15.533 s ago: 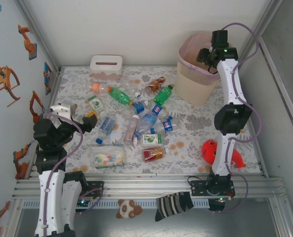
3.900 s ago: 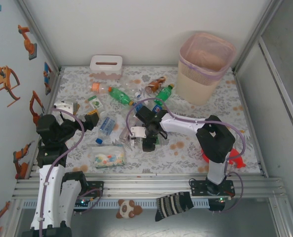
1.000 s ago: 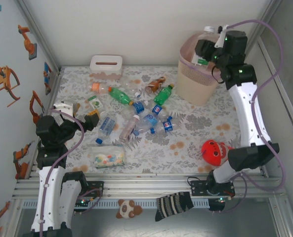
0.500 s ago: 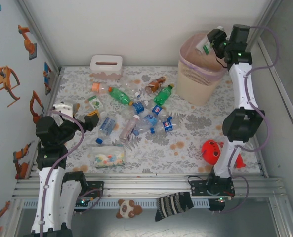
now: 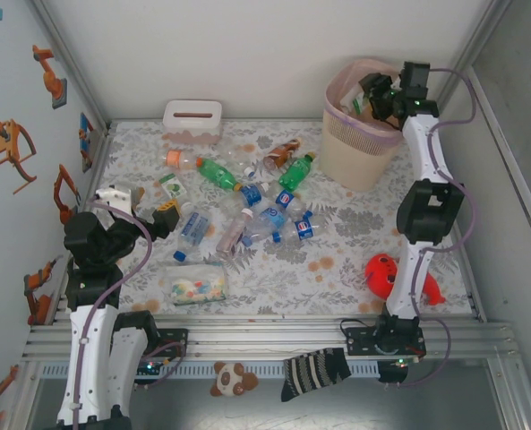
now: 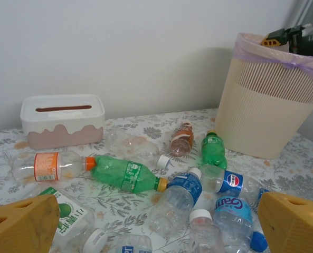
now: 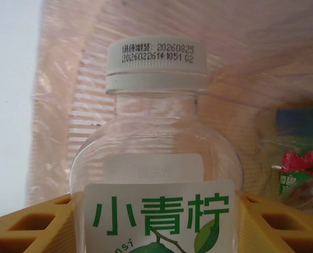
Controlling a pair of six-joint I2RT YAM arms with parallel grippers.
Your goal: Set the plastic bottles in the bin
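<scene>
My right gripper moves down deeper into the pink liner below it next and releases the clear bottle there, since the bottle's cap already points inside the bin.
My right gripper [image 5: 375, 93] hangs over the mouth of the beige-pink bin [image 5: 359, 148], shut on a clear bottle [image 7: 156, 158] with a white cap and a white label with green lettering. Its yellow fingers [image 7: 40, 226] press both sides of the bottle, which points into the pink liner [image 7: 283, 63]. Several plastic bottles [image 5: 247, 215] lie in a loose pile mid-table, among them a green one [image 6: 122, 173], a small green one [image 6: 213, 150] and a blue-labelled one [image 6: 185, 192]. My left gripper [image 5: 140, 204] hovers open at the left of the pile, nothing between its fingers [image 6: 21, 226].
A white and pink tissue box [image 5: 192, 121] stands at the back left. A flat clear packet [image 5: 193, 287] lies near the front. A red toy [image 5: 386, 273] sits beside the right arm. Inside the bin lies a red-labelled bottle [image 7: 299, 168]. Walls close the left, back and right.
My right gripper has swung over the bin with the bottle and come down to its mouth. The left arm has stayed still.
</scene>
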